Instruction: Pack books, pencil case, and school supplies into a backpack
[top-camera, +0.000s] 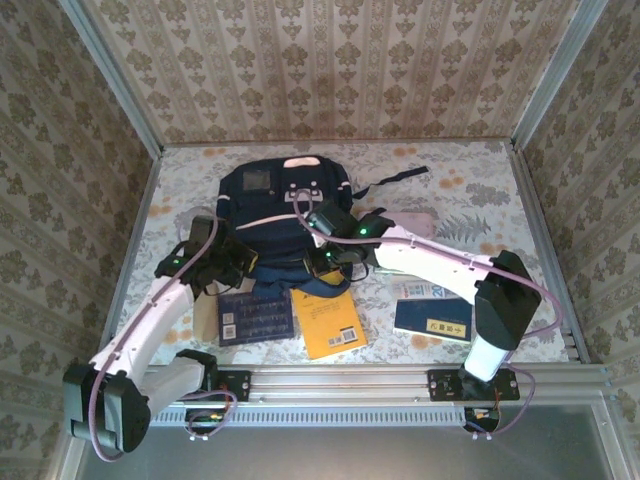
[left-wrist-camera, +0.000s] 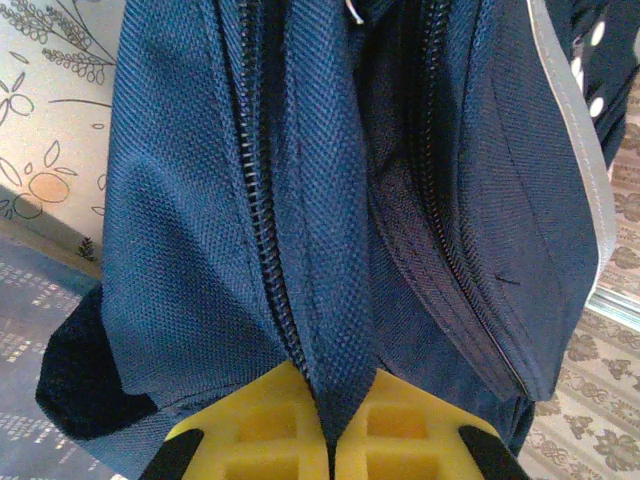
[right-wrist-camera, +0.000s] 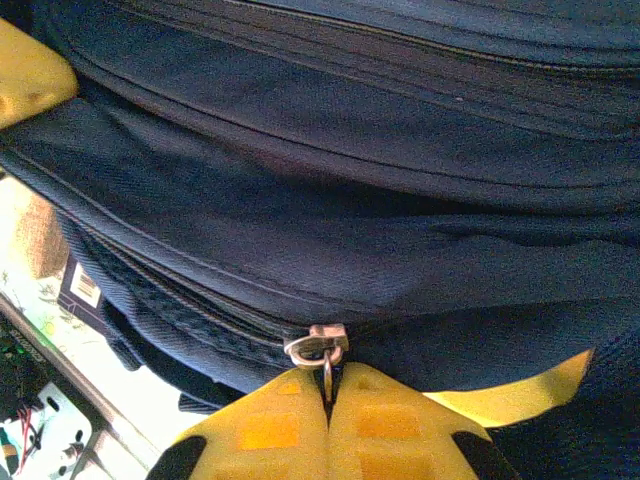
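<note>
My right gripper draws the metal zip pull outward toward the bag's side by the pencil case next. It then releases it, because my left gripper holds the opposite corner.
The navy backpack (top-camera: 272, 205) lies flat at the middle back of the table. My left gripper (top-camera: 238, 262) is at its near left corner, shut on a fold of backpack (left-wrist-camera: 200, 200) fabric beside a zip line, the left gripper (left-wrist-camera: 328, 405) pinching it between yellow pads. My right gripper (top-camera: 326, 262) is at the bag's near edge. In the right wrist view the right gripper (right-wrist-camera: 328, 388) is shut on the metal zip pull hanging from the slider (right-wrist-camera: 318, 345) of the backpack (right-wrist-camera: 350, 150). The dark blue book (top-camera: 255, 318), orange-yellow book (top-camera: 328, 322) and navy book (top-camera: 432, 320) lie in front. A light green book (top-camera: 415, 222) lies right of the bag.
A small white-and-blue pack (top-camera: 418, 290) lies just behind the navy book. An aluminium rail (top-camera: 400, 382) runs along the near table edge. Wallpapered walls close in the table on three sides. A dark strap (top-camera: 395, 178) trails right from the bag's top.
</note>
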